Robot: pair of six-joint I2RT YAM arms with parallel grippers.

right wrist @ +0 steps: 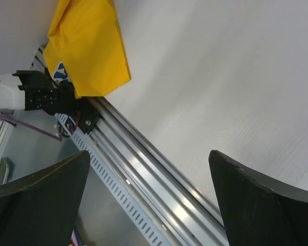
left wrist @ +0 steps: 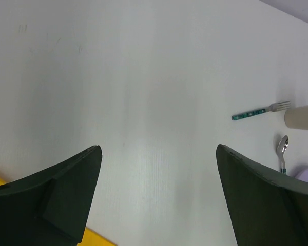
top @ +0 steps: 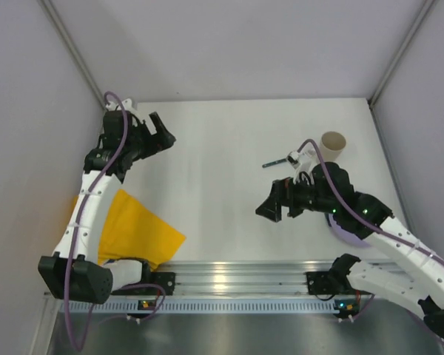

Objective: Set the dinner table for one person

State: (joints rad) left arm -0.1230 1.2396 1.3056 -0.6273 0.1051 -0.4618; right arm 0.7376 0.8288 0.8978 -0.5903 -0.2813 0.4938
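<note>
My left gripper will next move back and down to the yellow placemat's right edge [top: 121,195], since its open fingers are beyond the placemat.
The white dinner table [top: 222,185] fills the scene. A yellow cloth placemat [top: 137,229] lies crumpled at its near left, also in the right wrist view [right wrist: 90,48]. A fork with a teal handle [left wrist: 254,112] lies at the far right, next to a beige cup [top: 333,144], which also shows in the left wrist view [left wrist: 303,117]. A spoon [left wrist: 282,151] lies near a lilac plate [top: 348,235], mostly hidden under the right arm. My left gripper [top: 163,133] is open and empty at the far left. My right gripper [top: 270,203] is open and empty above the table's near middle.
An aluminium rail [top: 237,277] runs along the table's near edge, also in the right wrist view [right wrist: 159,179]. Grey walls close in the left, back and right sides. The left arm's base [right wrist: 41,97] sits by the placemat.
</note>
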